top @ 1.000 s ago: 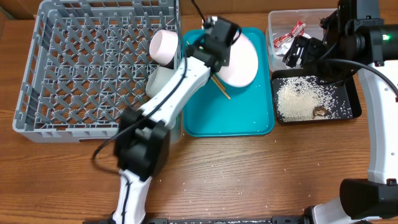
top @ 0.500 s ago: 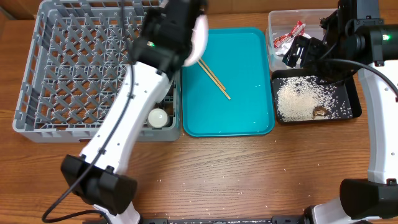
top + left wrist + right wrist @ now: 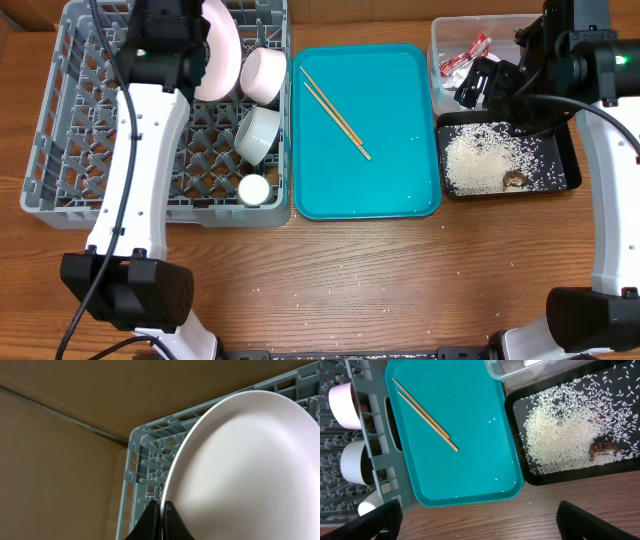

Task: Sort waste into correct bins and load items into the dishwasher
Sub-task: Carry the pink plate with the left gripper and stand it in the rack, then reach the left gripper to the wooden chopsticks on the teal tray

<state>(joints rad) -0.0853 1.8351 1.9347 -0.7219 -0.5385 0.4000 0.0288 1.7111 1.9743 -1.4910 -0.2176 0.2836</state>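
My left gripper lowers the on-edge plate into the rack's wires beside the pale pink and white bowls next and releases the plate's rim, since those pegs lie below the gripper.
My left gripper (image 3: 200, 52) is shut on the rim of the pale pink plate (image 3: 220, 50) and holds it on edge over the back of the grey dish rack (image 3: 90, 130). In the left wrist view the fingertips (image 3: 161, 509) pinch the plate (image 3: 250, 470) edge. A pale pink bowl, a white bowl (image 3: 265, 75) (image 3: 258, 133) and a small cup (image 3: 254, 188) sit in the rack's right side. The chopsticks (image 3: 335, 105) lie on the teal tray (image 3: 390, 170). My right gripper (image 3: 478, 88) is open and empty above the bins, its jaws wide apart (image 3: 485, 520).
The clear tub (image 3: 445, 35) holds the red-and-white wrapper (image 3: 466, 57). The black tray (image 3: 565, 165) holds rice (image 3: 480, 160) and a brown lump (image 3: 515, 180). Stray grains dot the teal tray and the wooden table (image 3: 400, 280).
My left arm has carried the plate from the teal tray leftward over the rack, uncovering the chopsticks. The right arm has not moved.
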